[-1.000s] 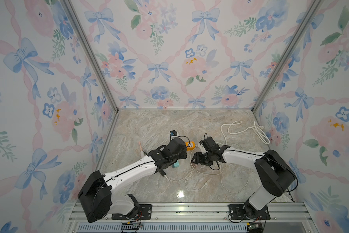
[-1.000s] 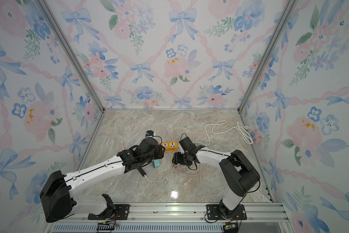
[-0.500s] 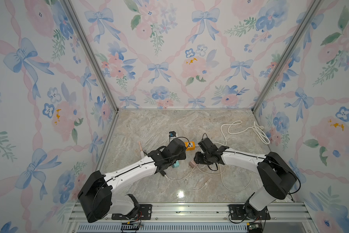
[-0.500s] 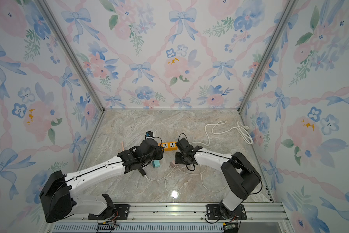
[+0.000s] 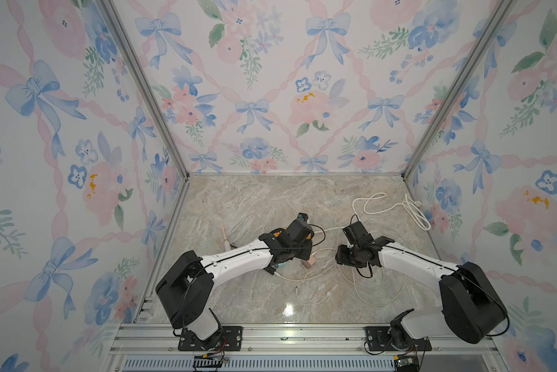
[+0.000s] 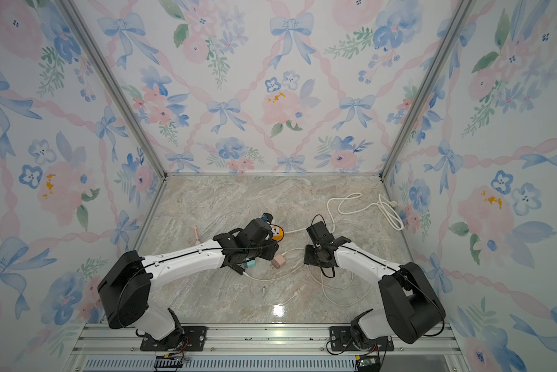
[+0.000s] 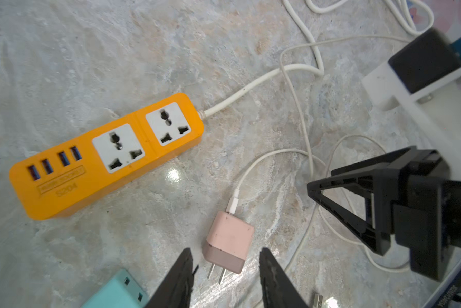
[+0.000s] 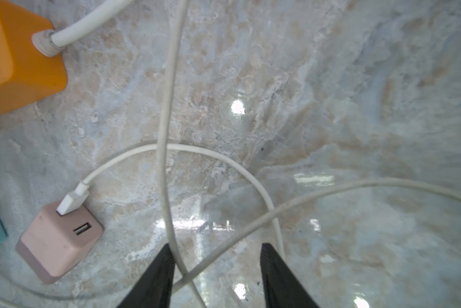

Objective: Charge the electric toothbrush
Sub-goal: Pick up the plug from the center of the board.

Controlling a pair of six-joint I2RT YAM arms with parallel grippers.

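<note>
The pink plug adapter's body lies below, at an angle to the gap between the left gripper's fingers, so the left gripper needs to lower and turn next, with its fingers on both sides of the body.
The electric toothbrush is a pink stick on the marble floor, far left, its lower end hidden behind my left arm. A pink plug adapter lies on its side between the arms, with a white cable plugged into one port. My left gripper is open, its fingers on either side of the adapter's prongs without touching. The orange power strip lies just beyond. My right gripper is open above crossing white cables, to the right of the adapter.
A teal adapter lies beside the left gripper. Thin white cables loop over the floor, with loose ends near the front. The strip's thick white cord coils at the back right. Patterned walls close in three sides.
My right gripper has drawn back to the right, away from the pink adapter, which lies uncovered between the arms. The left arm has moved lower and to the right.
</note>
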